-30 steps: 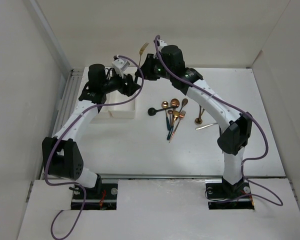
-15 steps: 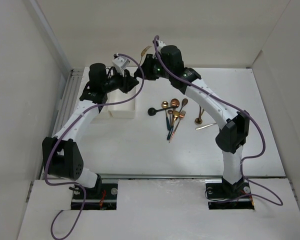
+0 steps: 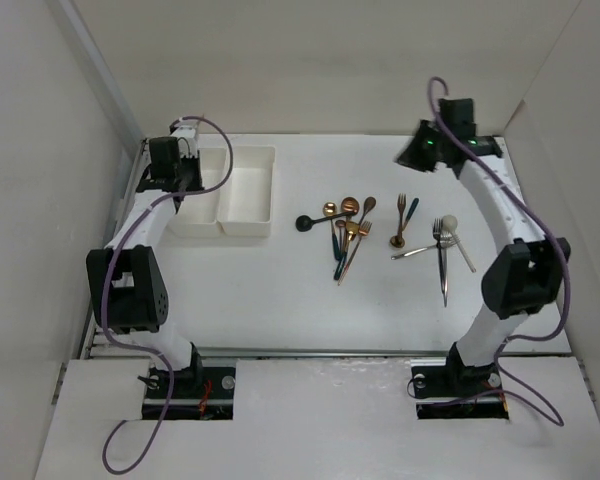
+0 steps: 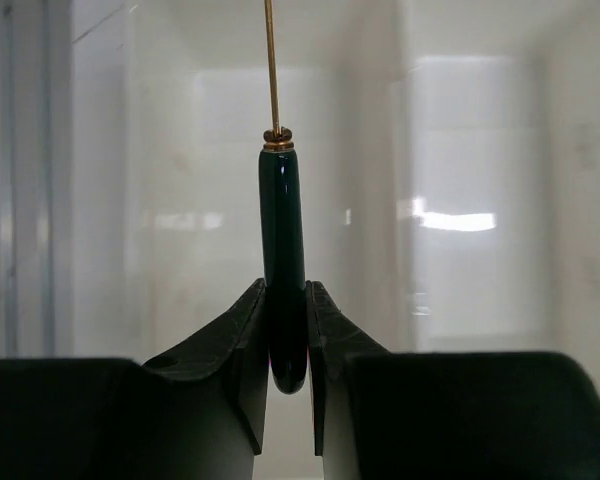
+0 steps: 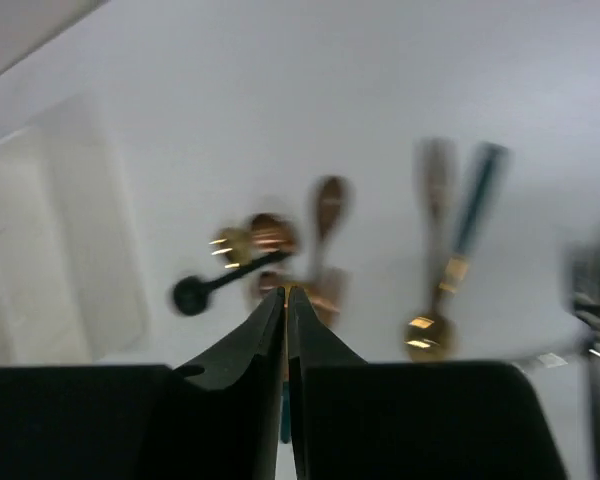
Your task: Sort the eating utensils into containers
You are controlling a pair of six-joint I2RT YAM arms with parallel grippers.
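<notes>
I should next lower my left gripper into the tray [image 3: 202, 208] [image 4: 230, 200] beside the metal bar and release the utensil's dark teal handle, as the tray's clear bottom is below.
In the left wrist view my left gripper [image 4: 288, 330] is shut on the dark teal handle of a utensil [image 4: 282, 230]. Its thin gold stem runs up out of frame, so its head is hidden. In the top view the left gripper [image 3: 183, 140] is at the far left, by the two joined white trays [image 3: 202, 222]. My right gripper [image 3: 412, 152] is at the far right, jaws shut and empty [image 5: 285, 300], above the table. A pile of copper, black and teal utensils [image 3: 345, 225] lies mid-table. A black spoon [image 5: 205, 290] and a teal-handled gold spoon [image 5: 458, 262] show blurred below.
More utensils lie to the right: a fork and a teal-handled spoon [image 3: 406, 212], silver forks [image 3: 442, 255] and a pale spoon [image 3: 450, 226]. White walls close in the table on the left, back and right. A metal rail [image 3: 140, 160] runs along the left edge.
The two grippers were together above the trays around a gold-headed utensil. They have parted: the left arm swung left to the trays' far end, the right arm swung to the far right.
</notes>
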